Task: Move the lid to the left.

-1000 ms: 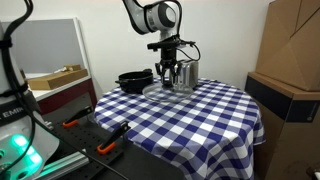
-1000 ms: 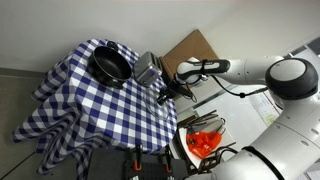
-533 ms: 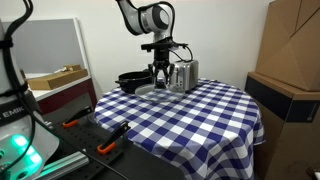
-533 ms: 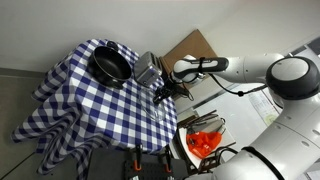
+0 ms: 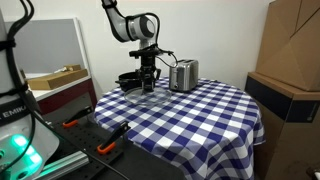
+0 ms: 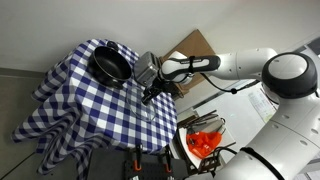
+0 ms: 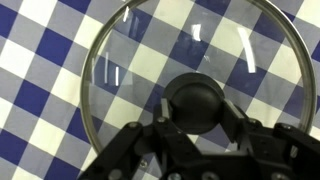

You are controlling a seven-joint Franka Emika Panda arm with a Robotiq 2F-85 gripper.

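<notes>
Next, my gripper lowers the lid onto the cloth beside the black pot (image 5: 131, 80), then releases the knob, since only bare checked cloth shows through the glass.
The lid (image 7: 150, 60) is a round clear glass disc with a thin metal rim and a dark centre knob (image 7: 197, 102). In the wrist view my gripper (image 7: 197, 118) is shut on the knob, with the checked cloth showing through the glass. In both exterior views the gripper (image 5: 148, 82) (image 6: 150, 93) holds the faintly visible lid (image 5: 143, 96) over the cloth, in front of the black pot (image 5: 131, 80) (image 6: 110, 66) and beside the steel toaster (image 5: 182, 75) (image 6: 147, 69).
A round table with a blue-and-white checked cloth (image 5: 190, 115) (image 6: 90, 110). Cardboard boxes (image 5: 290, 70) stand at one side. Orange-handled tools (image 5: 90, 123) lie on a low bench. A red object on a chair sits near the table.
My gripper has carried the lid across the table, away from the front of the toaster and towards the pot side. The pot and toaster have not moved.
</notes>
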